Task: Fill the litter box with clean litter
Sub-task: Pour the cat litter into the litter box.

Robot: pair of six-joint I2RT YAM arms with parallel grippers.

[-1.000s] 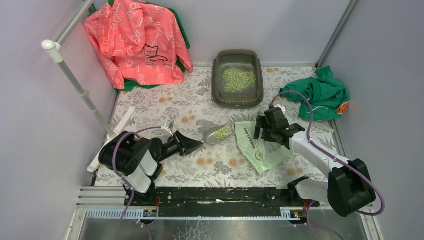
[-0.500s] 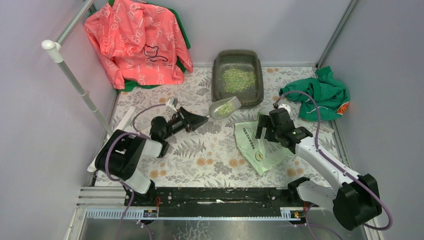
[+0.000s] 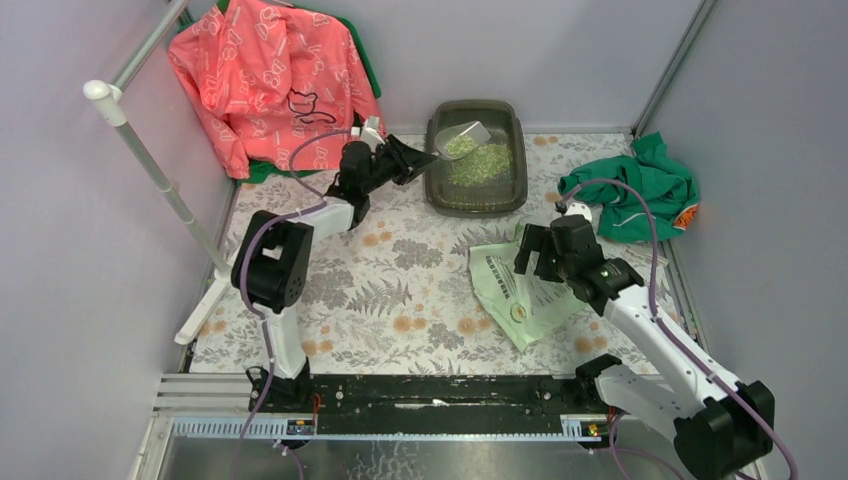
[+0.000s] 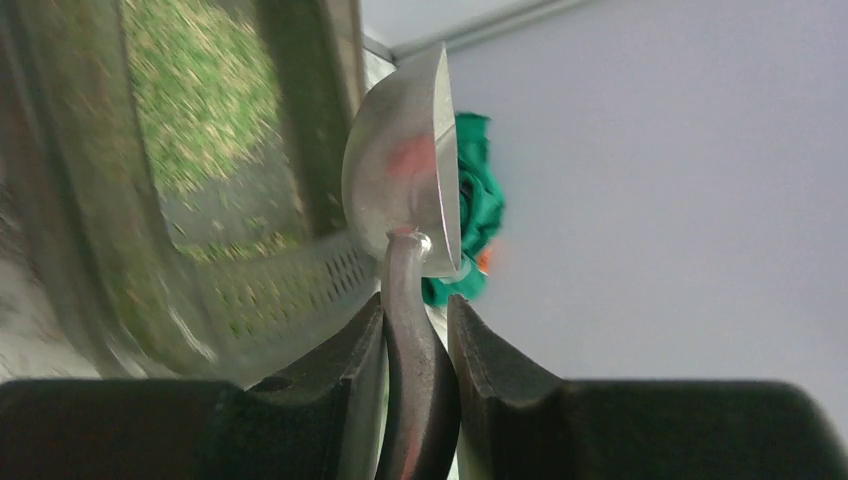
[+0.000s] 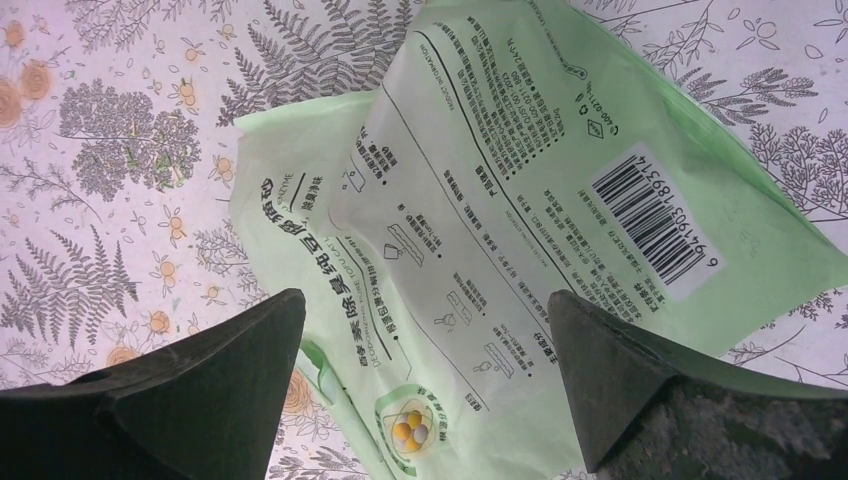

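Next, the left gripper draws off the litter box and moves down to the bare part of the floral mat beside it. There it releases the scoop (image 3: 462, 139).
The dark litter box (image 3: 436, 180) stands at the back of the table with a heap of clean litter (image 3: 482, 163) in it; it also shows blurred in the left wrist view (image 4: 90, 200). My left gripper (image 3: 420, 160) is shut on the handle of the small grey scoop (image 3: 462, 139), which holds green granules over the box's back-left part. In the left wrist view the scoop (image 4: 400, 170) is seen edge-on. My right gripper (image 3: 538, 252) is open above the light green bag (image 3: 515, 290), seen close in the right wrist view (image 5: 520, 210).
A pink jacket (image 3: 270, 80) hangs at the back left by a white pole (image 3: 150, 165). A green cloth (image 3: 640, 185) lies at the right. The floral mat (image 3: 400, 290) covers the table.
My left arm has carried the loaded scoop from the middle of the mat up and back to over the litter box. My right gripper has lifted slightly from the bag.
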